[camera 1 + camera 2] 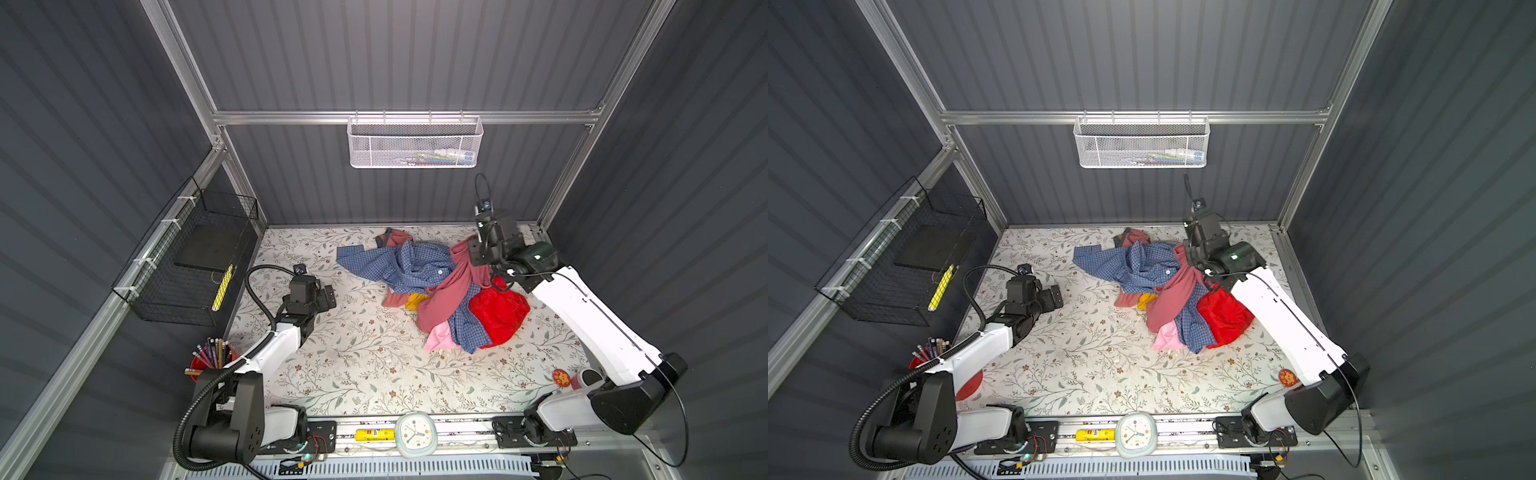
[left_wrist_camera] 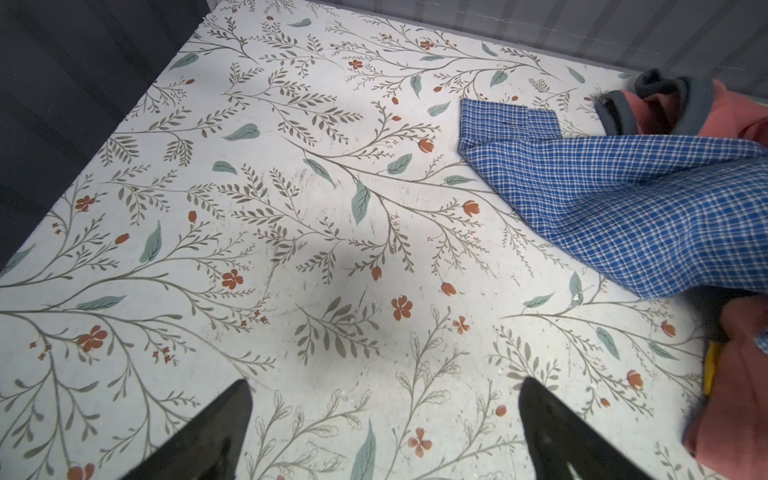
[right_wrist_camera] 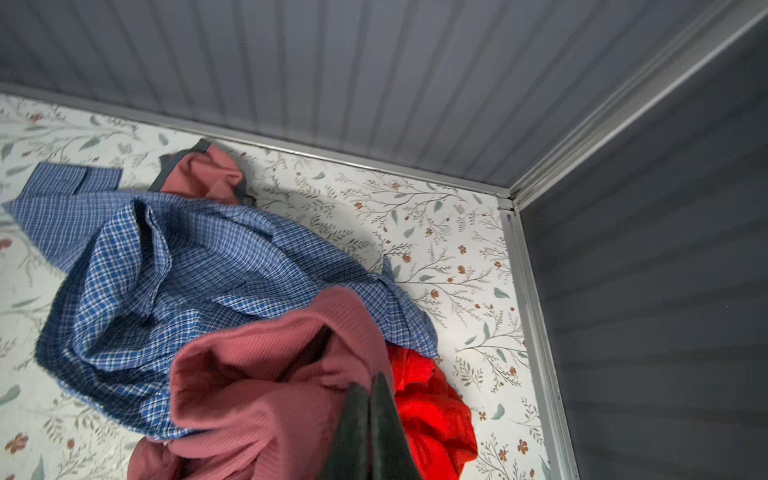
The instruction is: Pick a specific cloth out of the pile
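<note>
I will next bring my right gripper back and down over the heap and release the cloth's end beside the pale pink piece, where the table is bare.
The cloth, a dusty salmon-pink knit, rises out of the pile as a long band up to my right gripper. That gripper is shut on a bunched fold of the cloth, with its lower end still draped over the heap. The pile holds a blue checked shirt, a red cloth, a pale pink piece and a yellow piece. My left gripper hovers open over bare table left of the pile, holding nothing.
A small salmon piece with grey trim lies at the pile's far edge. A black wire basket hangs on the left wall and a white mesh basket on the back wall. A pencil cup and a clock sit at the front.
</note>
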`<act>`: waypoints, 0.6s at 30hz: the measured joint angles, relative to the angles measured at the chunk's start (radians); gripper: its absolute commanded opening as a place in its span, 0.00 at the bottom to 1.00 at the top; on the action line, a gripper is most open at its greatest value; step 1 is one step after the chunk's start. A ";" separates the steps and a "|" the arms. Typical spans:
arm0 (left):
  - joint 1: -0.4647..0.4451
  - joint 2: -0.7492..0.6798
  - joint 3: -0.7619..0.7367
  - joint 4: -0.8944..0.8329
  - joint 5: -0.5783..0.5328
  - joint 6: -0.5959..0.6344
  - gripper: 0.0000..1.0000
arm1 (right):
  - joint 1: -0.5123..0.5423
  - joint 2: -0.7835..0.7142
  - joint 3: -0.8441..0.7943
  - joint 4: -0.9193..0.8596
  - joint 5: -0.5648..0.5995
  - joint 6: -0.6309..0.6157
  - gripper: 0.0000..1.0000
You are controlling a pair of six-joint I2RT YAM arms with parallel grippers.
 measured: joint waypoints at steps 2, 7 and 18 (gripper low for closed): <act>0.000 0.000 0.000 0.000 0.000 0.000 1.00 | 0.052 0.036 -0.004 -0.014 0.012 -0.005 0.00; 0.000 0.000 0.000 0.000 -0.001 0.000 1.00 | 0.180 0.100 -0.048 -0.045 0.027 -0.003 0.00; -0.005 0.000 0.000 0.000 -0.001 0.000 1.00 | 0.352 -0.020 -0.159 -0.014 -0.180 -0.005 0.00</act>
